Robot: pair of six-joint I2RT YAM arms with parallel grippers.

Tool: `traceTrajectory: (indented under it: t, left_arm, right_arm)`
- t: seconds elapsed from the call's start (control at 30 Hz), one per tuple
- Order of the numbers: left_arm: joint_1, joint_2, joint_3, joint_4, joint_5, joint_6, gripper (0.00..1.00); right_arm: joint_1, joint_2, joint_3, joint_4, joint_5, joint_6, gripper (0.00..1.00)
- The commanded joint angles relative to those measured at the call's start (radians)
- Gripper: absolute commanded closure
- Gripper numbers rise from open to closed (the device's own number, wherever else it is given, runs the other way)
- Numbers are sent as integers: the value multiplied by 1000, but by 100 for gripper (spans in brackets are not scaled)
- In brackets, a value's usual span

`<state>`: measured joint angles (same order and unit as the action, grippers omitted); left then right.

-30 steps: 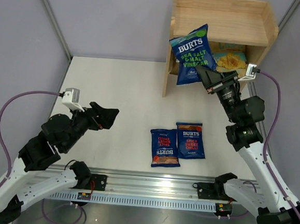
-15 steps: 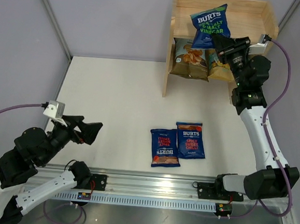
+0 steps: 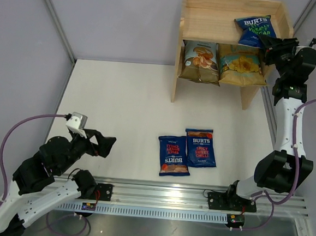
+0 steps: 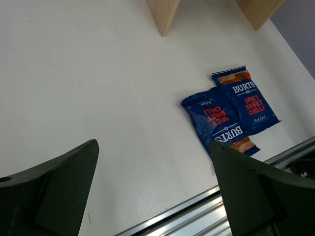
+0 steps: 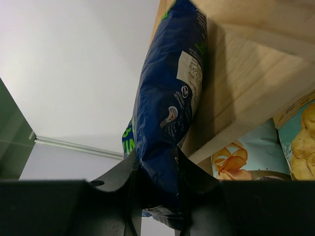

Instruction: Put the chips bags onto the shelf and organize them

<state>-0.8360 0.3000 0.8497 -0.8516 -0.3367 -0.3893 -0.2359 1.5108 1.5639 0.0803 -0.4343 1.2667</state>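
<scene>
My right gripper needs to slide outward next, toward the shelf's adjacent side panel, because the dark-blue bag's pinched end still sticks out past the front edge of the shelf's top level.
My right gripper (image 3: 269, 43) is shut on a dark-blue BURTS bag (image 3: 254, 30) and holds it over the right end of the top tier of the wooden shelf (image 3: 232, 4). In the right wrist view the bag (image 5: 170, 105) is pinched between my fingers (image 5: 189, 182) against the shelf board. The tan-and-teal bag (image 3: 200, 61) and the light-blue-and-olive bag (image 3: 242, 64) stand on the lower tier. Two more BURTS bags (image 3: 173, 155) (image 3: 200, 147) lie flat on the table; they also show in the left wrist view (image 4: 218, 118) (image 4: 244, 100). My left gripper (image 3: 106, 144) is open and empty at the near left.
The aluminium rail (image 3: 157, 197) runs along the table's near edge. Grey walls enclose the table on the left and right. The shelf's side panels (image 3: 177, 70) rest on the table at the back.
My right arm has moved the BURTS bag from in front of the shelf back over the top tier and carried it right. My left arm has shifted at the near left.
</scene>
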Motion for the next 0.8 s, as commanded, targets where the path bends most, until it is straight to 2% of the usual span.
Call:
traceTrajectory:
  t: [0.0, 0.47, 0.77]
  left_arm:
    - [2, -28, -8, 75, 25, 7, 1]
    - [2, -99, -24, 80, 13, -6, 1]
    - [0, -108, -26, 80, 10, -10, 1]
  right_arm:
    - [-20, -3, 38, 3, -24, 51, 85]
    - [-22, 63, 108, -19, 132, 76, 82]
    - [-19, 132, 215, -73, 144, 60, 77]
